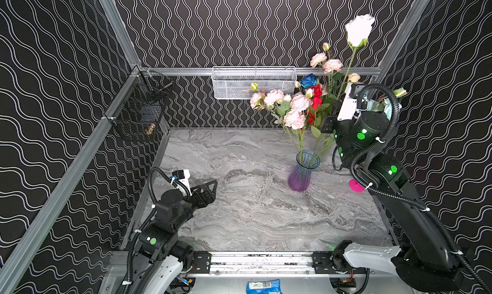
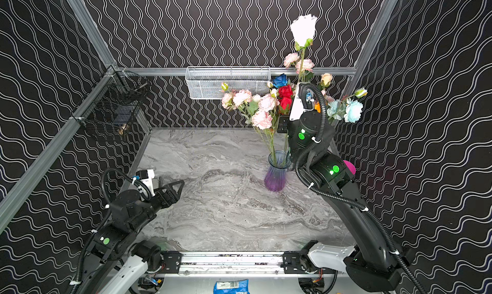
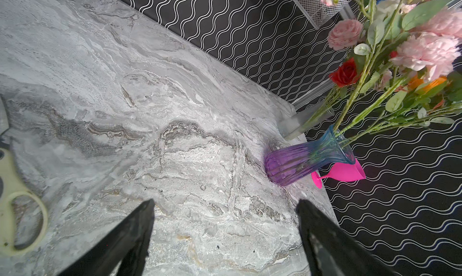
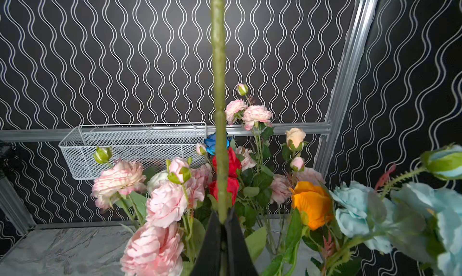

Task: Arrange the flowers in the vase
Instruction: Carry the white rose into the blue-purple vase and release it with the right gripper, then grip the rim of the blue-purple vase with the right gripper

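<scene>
The white rose [image 1: 359, 30] stands well above the pink sprays. So I will lower my right gripper toward the vase's blue rim [image 1: 308, 159] and let go of the green stem there.
The vase [image 1: 302, 172] [image 3: 307, 159] is ribbed glass, purple below and blue at the rim, and stands right of the table's middle with pink sprays [image 1: 295, 109] in it. Behind it a clear glass [image 3: 305, 122] holds more flowers: red [image 1: 316, 93], blue [image 1: 308, 80], orange [image 4: 312, 202] and pale-blue [image 2: 351, 110] blooms. My right gripper [image 4: 222, 219] is shut on the green stem [image 4: 219, 112] of a white rose [image 1: 359, 30], held upright high above the bunch. My left gripper [image 3: 226, 202] [image 1: 210, 188] is open and empty, low over the table's left side.
A pink goblet [image 3: 342, 173] stands just right of the vase. Cream-handled scissors [image 3: 15, 212] lie by the left gripper. A white mesh basket [image 1: 253, 82] hangs on the back rail and a black wire basket [image 1: 141, 106] on the left rail.
</scene>
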Controlling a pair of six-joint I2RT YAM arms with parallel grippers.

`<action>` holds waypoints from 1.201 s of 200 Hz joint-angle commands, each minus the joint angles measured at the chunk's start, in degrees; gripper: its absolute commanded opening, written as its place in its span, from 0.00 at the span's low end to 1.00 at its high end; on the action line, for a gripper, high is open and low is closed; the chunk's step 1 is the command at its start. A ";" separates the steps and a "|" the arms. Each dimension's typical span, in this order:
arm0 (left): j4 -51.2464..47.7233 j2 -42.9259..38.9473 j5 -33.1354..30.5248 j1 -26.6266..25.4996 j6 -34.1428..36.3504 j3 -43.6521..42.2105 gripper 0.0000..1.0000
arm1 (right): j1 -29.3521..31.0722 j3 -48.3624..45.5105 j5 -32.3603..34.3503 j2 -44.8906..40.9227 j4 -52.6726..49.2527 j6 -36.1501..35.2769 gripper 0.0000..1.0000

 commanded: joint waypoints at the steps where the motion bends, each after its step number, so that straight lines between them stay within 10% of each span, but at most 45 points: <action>1: 0.09 -0.32 -0.10 -0.02 0.47 -0.25 0.92 | -1.50 -2.97 -4.17 -0.73 -0.68 4.86 0.00; 62: 0.21 -1.12 0.55 0.03 0.06 -2.15 0.92 | -8.56 -12.35 -13.67 -0.21 -3.21 13.52 0.00; 131: 0.75 -0.09 0.53 0.06 0.37 -2.47 0.93 | -8.72 -8.95 -12.73 -1.40 -7.69 15.09 0.47; 240: 4.97 1.66 2.04 -0.03 -0.86 -6.97 0.93 | -8.47 -21.19 -12.95 -15.42 -27.98 33.51 0.25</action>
